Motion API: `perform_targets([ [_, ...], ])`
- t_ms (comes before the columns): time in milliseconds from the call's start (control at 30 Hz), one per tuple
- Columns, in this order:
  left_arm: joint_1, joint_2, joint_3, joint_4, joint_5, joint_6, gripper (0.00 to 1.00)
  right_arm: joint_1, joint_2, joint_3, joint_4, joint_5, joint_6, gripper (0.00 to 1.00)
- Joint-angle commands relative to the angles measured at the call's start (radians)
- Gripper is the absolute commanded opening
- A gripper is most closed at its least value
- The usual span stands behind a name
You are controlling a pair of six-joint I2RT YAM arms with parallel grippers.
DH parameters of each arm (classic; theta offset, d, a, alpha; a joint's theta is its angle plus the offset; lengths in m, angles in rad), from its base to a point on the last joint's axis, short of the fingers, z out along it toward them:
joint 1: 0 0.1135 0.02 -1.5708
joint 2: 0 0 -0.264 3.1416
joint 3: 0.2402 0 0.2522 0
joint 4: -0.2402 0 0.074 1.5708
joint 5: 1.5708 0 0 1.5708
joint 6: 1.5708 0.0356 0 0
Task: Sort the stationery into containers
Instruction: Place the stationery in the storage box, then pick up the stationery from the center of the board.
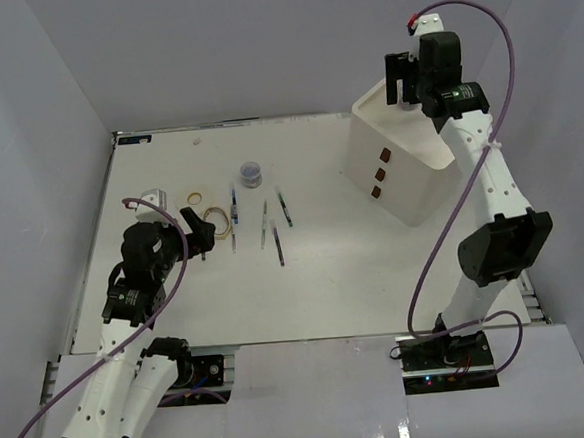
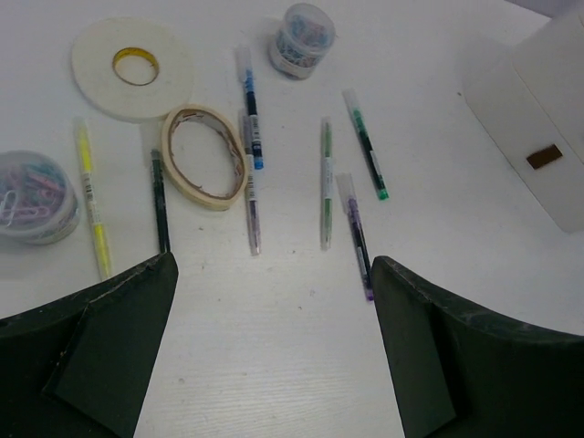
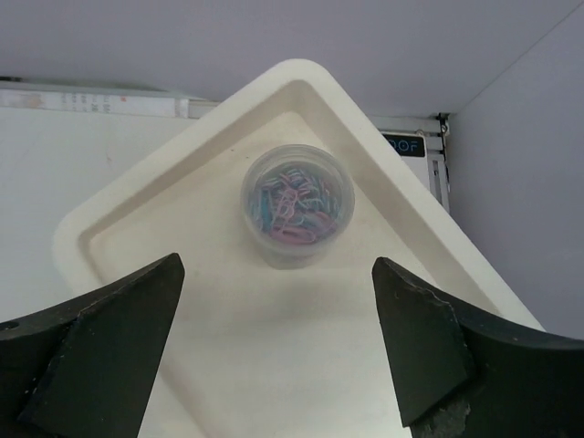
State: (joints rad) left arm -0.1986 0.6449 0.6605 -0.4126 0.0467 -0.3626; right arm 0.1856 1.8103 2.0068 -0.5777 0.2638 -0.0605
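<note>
The jar by the yellow pen stands below and outside my left gripper's fingers, so next this gripper will go down and toward the left in its wrist view.
In the left wrist view a flat white tape ring [image 2: 132, 67], a tan tape loop [image 2: 204, 155], several pens [image 2: 325, 182] and two jars of paper clips [image 2: 302, 39] [image 2: 32, 195] lie on the table. My left gripper [image 2: 274, 347] is open and empty just short of them; it also shows in the top view [image 1: 201, 235]. My right gripper [image 3: 278, 338] is open and empty above the white box's recessed tray top [image 3: 182, 237]. A third jar of coloured clips [image 3: 297, 205] stands upright in that tray. The box [image 1: 398, 161] has three dark red-brown handles.
White walls enclose the table on the left, back and right. The box stands at the back right near the wall. A purple cable loops from each arm. A small white item [image 1: 197, 140] lies near the back edge.
</note>
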Motion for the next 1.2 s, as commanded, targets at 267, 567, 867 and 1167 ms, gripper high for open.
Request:
perform_targets([
  [267, 0.013, 0.131, 0.013, -0.166, -0.481, -0.265, 0.98, 0.189, -0.635, -0.693, 0.311, -0.199, 0.111, 0.90],
  [567, 0.086, 0.389, 0.050, -0.029, -0.574, -0.277, 0.98, 0.236, -0.833, -1.082, 0.437, -0.356, 0.169, 0.90],
  [867, 0.179, 0.554, 0.056, 0.144, -0.535, -0.230, 0.98, 0.236, -0.942, -1.240, 0.477, -0.380, 0.143, 0.90],
  [1167, 0.197, 0.682, 0.083, 0.196, -0.492, -0.197, 0.97, 0.236, -0.951, -1.266, 0.483, -0.403, 0.143, 0.90],
])
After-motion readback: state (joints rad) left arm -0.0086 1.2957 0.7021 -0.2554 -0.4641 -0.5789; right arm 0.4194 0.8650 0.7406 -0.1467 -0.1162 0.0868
